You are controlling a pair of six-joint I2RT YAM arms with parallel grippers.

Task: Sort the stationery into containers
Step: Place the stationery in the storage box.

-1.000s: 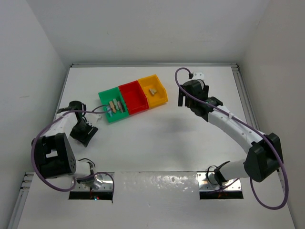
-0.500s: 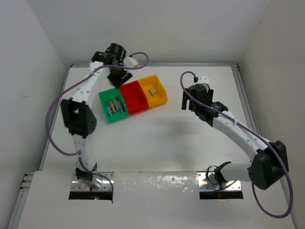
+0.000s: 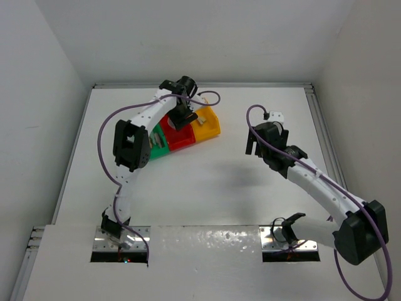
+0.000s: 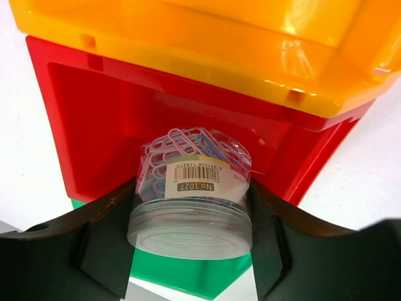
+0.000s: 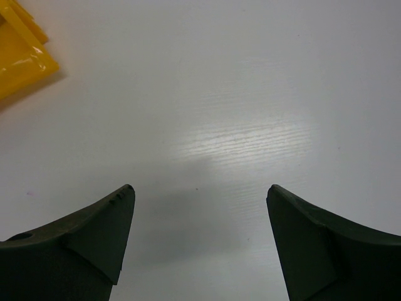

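Note:
My left gripper lowers into the red bin and releases the jar next, since the bin is below it and it still hangs above the bin's bottom.
Three joined bins stand at the back middle of the table: green point(image 3: 156, 143), red point(image 3: 180, 137) and yellow-orange point(image 3: 207, 124). My left gripper point(image 3: 181, 116) hangs over the red bin and is shut on a clear round jar of coloured paper clips point(image 4: 191, 188). In the left wrist view the jar sits above the red bin point(image 4: 94, 113), with the yellow-orange bin point(image 4: 188, 37) beyond it and the green bin point(image 4: 188, 279) nearer. A small beige block point(image 3: 202, 117) lies in the yellow-orange bin. My arm partly hides the sticks in the green bin. My right gripper point(image 3: 252, 143) is open and empty over the table.
The right wrist view shows the open right gripper point(image 5: 200, 188) above the white table point(image 5: 250, 94), with a corner of the yellow-orange bin point(image 5: 19, 56) at the upper left. White walls close the table on three sides. A purple cable loops beside the bins.
My left arm has swung from the table's left side up to the back and across over the bins. My right arm has drifted a little right and nearer.

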